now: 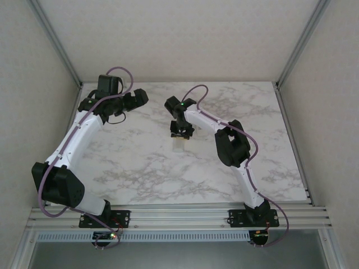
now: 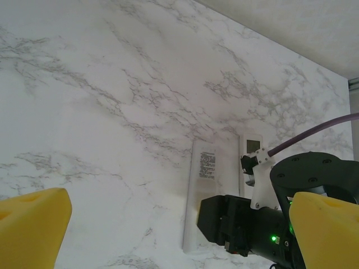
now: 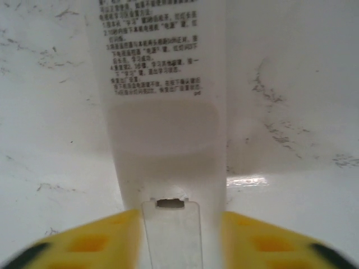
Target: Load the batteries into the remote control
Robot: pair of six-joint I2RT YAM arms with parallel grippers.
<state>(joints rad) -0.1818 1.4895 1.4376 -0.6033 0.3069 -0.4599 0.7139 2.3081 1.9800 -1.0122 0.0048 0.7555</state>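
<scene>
Next, my left gripper tilts and eases toward the latch end and closes across the remote's labelled end (image 2: 207, 162). My right gripper straddles the latch end and leaves the print clear.
A white remote control (image 3: 162, 106) lies face down on the marble, its printed label up and its battery cover (image 3: 171, 230) shut, with a small latch slot at its edge. My right gripper (image 3: 179, 238) is open and straddles that end, one yellow finger (image 3: 84, 246) on each side of the remote; I cannot tell if they touch it. From above, the right gripper (image 1: 181, 131) points down at the remote (image 1: 178, 147). My left gripper (image 1: 137, 99) hovers open at the back left, nothing between its fingers (image 2: 33, 224). The batteries are out of view.
A second white remote (image 2: 252, 147) with a small display lies face up right beside the first remote (image 2: 206, 168). The right arm's black wrist (image 2: 241, 224) hangs over their near ends. Walls enclose the table's back and sides.
</scene>
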